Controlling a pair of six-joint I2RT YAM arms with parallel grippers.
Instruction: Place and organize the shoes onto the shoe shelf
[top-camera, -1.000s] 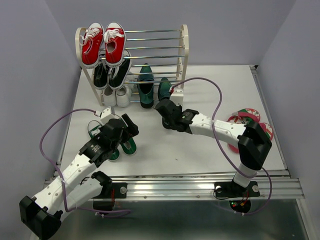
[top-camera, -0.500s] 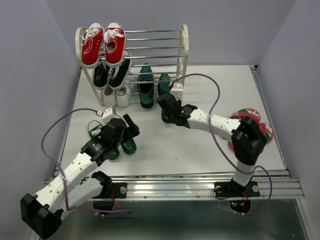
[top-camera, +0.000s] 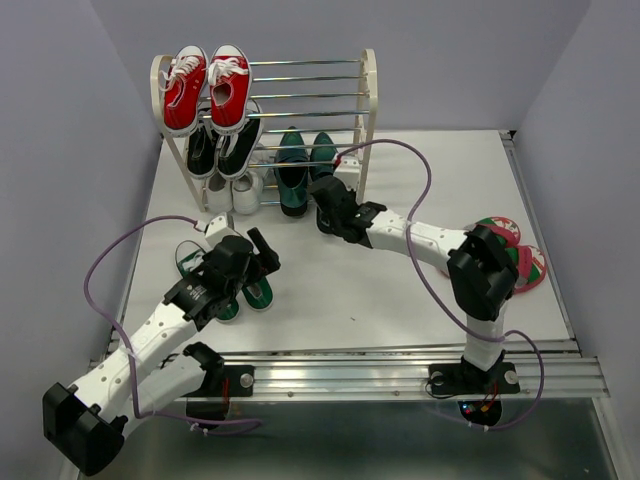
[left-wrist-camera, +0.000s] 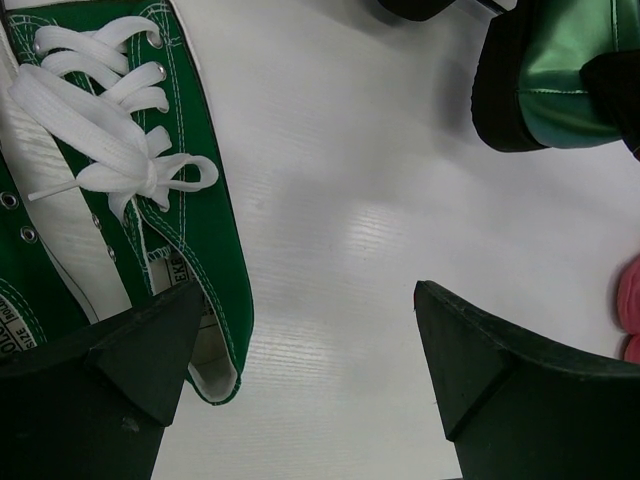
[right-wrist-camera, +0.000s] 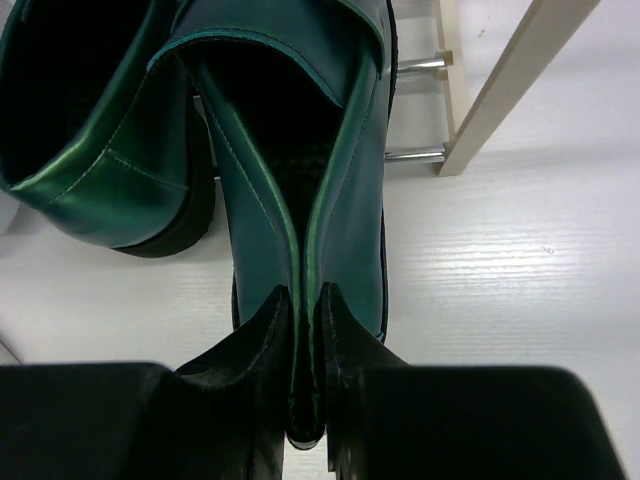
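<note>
The second loafer's heel sticks out past the first loafer's, so my right gripper will next push it outward, farther over the shelf's low rods, and release it there.
The shoe shelf stands at the back left. One dark green loafer rests at its bottom tier. My right gripper is shut on the heel wall of the second loafer, holding it beside the first, toe at the low rods. In the right wrist view my gripper pinches that loafer, with the other loafer on its left. The green sneakers lie on the table. My left gripper is open above them; in its wrist view one sneaker lies by the left finger. The flip-flops lie at the right, partly behind my right arm.
Red sneakers sit on the top tier, black sneakers below them, and white shoes at the bottom left. The shelf's right leg and low rods are close to the held loafer.
My right gripper has carried the loafer back and left, up to the shelf's bottom tier beside the other loafer. My left arm has barely shifted.
</note>
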